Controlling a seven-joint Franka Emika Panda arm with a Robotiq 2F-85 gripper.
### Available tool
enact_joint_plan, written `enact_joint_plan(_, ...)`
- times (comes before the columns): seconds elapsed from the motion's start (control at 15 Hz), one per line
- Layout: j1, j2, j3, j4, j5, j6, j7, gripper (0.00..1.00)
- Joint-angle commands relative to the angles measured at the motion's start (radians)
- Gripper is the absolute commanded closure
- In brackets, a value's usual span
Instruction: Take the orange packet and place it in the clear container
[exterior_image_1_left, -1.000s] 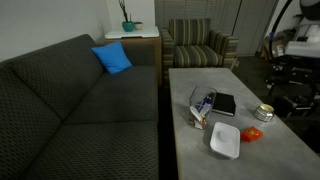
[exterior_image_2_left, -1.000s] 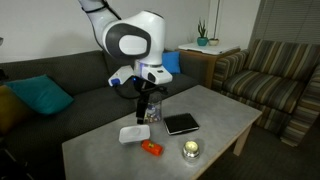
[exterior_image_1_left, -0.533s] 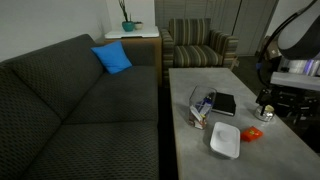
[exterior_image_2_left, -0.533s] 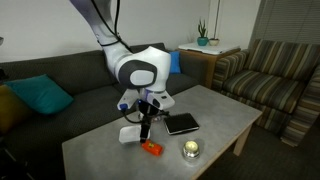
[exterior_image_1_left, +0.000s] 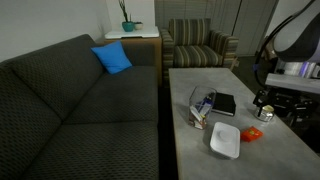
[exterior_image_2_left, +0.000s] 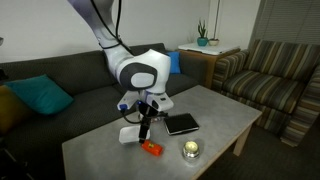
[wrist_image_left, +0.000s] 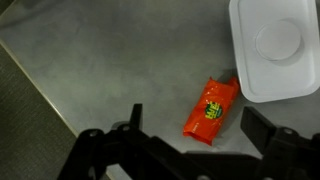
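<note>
The orange packet (wrist_image_left: 211, 110) lies off-centre below the gripper's open fingers, so the gripper moves down and toward the right in the wrist view next.
The orange packet (wrist_image_left: 211, 110) lies flat on the grey table next to the white dish (wrist_image_left: 272, 50); it also shows in both exterior views (exterior_image_1_left: 251, 133) (exterior_image_2_left: 152, 149). My gripper (wrist_image_left: 198, 124) is open and hangs well above the packet, not touching it. It shows in an exterior view (exterior_image_2_left: 143, 133) too. The clear container (exterior_image_1_left: 203, 104) stands on the table beside the black book (exterior_image_1_left: 224, 104), holding some small items. In the exterior view facing the arm, the arm mostly hides it.
A round silvery tin (exterior_image_1_left: 264, 112) (exterior_image_2_left: 189, 150) stands near the packet. The table edge (wrist_image_left: 40, 95) runs close to the packet on the left of the wrist view. A dark sofa (exterior_image_1_left: 70, 100) lines one side of the table, and a striped armchair (exterior_image_1_left: 200, 45) stands beyond it.
The arm has come straight down toward the orange packet. Over the last half second it has come down a little further. The gripper stays open.
</note>
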Motion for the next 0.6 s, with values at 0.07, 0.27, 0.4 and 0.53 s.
enact_joint_plan(0.07,0.0,0.16,0.001,0.167,0.048,-0.022,0.144,0.0)
enact_joint_plan(0.27,-0.003,0.234,0.003,0.249,0.044,-0.034,0.239,0.0)
enact_joint_plan(0.4,-0.021,0.289,0.015,0.311,0.034,-0.028,0.252,0.0)
enact_joint_plan(0.53,-0.033,0.341,0.024,0.369,0.024,-0.003,0.231,0.0)
